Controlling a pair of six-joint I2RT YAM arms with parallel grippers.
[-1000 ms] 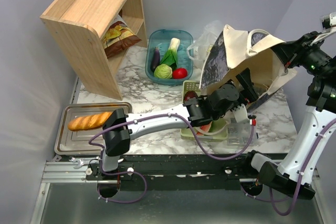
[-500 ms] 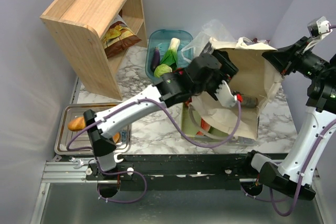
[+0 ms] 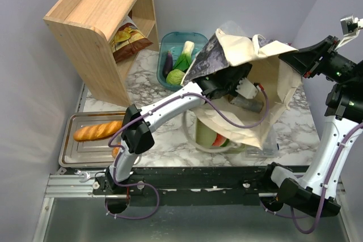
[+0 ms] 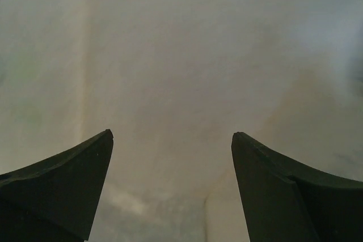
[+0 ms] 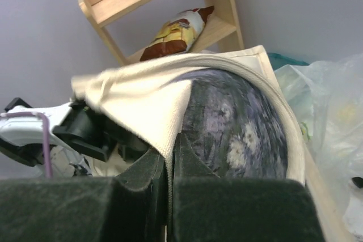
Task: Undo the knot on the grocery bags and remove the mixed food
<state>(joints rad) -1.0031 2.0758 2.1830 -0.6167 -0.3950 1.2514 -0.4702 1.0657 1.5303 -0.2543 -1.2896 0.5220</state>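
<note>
I should next move my right gripper to the right in the top view and let go of the tote's rim over the bare tabletop, because the tote covers the basket (image 3: pixel 199 135).
A cream canvas tote (image 3: pixel 272 83) with a dark flowered outside hangs lifted over the green basket (image 3: pixel 199 135). My right gripper (image 3: pixel 304 64) (image 5: pixel 172 140) is shut on the tote's rim at the right. The left gripper (image 3: pixel 251 101) (image 4: pixel 172 134) reaches into the tote's mouth and stands open, with only cream cloth ahead of its fingers. A translucent grocery bag (image 3: pixel 228 28) (image 5: pixel 334 103) peeks out behind the tote. Of the mixed food, a watermelon wedge (image 3: pixel 219 140) lies in the basket, and an eggplant (image 3: pixel 168 60), a leafy vegetable (image 3: pixel 184 55) and a cabbage (image 3: pixel 174 76) lie in a blue tub (image 3: pixel 170 39).
A wooden shelf (image 3: pixel 96 21) at the back left holds a chips bag (image 3: pixel 127 38) (image 5: pixel 176 32). A metal tray (image 3: pixel 71 154) at the front left carries a bread roll (image 3: pixel 96 131). Walls close in on the left, back and right.
My left arm moved down and pushed into the tote's mouth, its jaws narrowing slightly. The tote shifted and its flap folded over toward the tub. The right gripper kept its hold.
</note>
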